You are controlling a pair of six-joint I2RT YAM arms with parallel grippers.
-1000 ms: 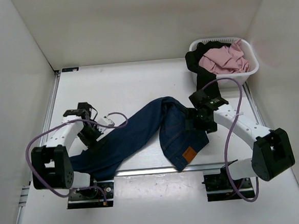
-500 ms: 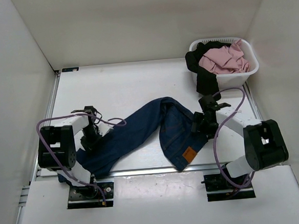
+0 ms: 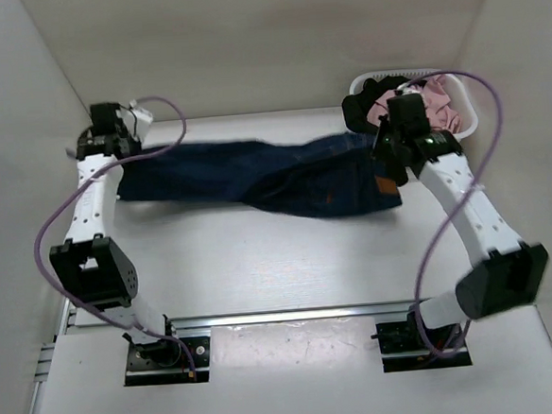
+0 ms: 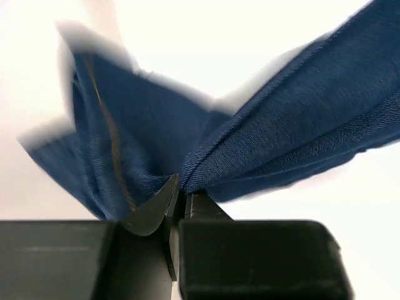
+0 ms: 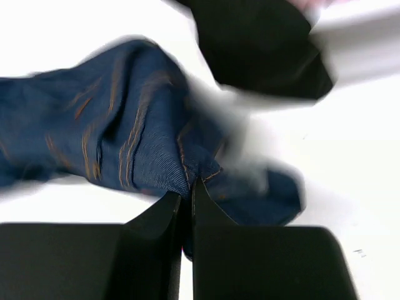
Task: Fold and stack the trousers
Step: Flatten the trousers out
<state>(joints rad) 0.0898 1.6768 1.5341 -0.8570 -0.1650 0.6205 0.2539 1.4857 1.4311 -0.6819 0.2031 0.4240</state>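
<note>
I will next move my left gripper back and down to let go of the trousers' leg end on the bare near table, open below it toward my base.
The dark navy trousers (image 3: 274, 174) hang stretched left to right across the far half of the table, twisted in the middle, with the waist end and its tan patch at the right. My left gripper (image 3: 119, 156) is shut on the leg end, and in the left wrist view its jaws (image 4: 181, 195) pinch a fold of the denim (image 4: 281, 144). My right gripper (image 3: 387, 152) is shut on the waist end. The right wrist view shows its jaws (image 5: 189, 187) closed on a stitched edge of the trousers (image 5: 125, 125).
A white basket (image 3: 467, 125) stands at the far right corner, close behind the right arm. It holds a pink cloth (image 3: 440, 110) and a black garment (image 3: 359, 106) that hangs over its rim, seen also as the black garment (image 5: 262, 44). White walls enclose the table.
Both grippers closed on the trousers at the near side. Both arms then lifted them and carried them to the far side, pulling them out lengthwise.
</note>
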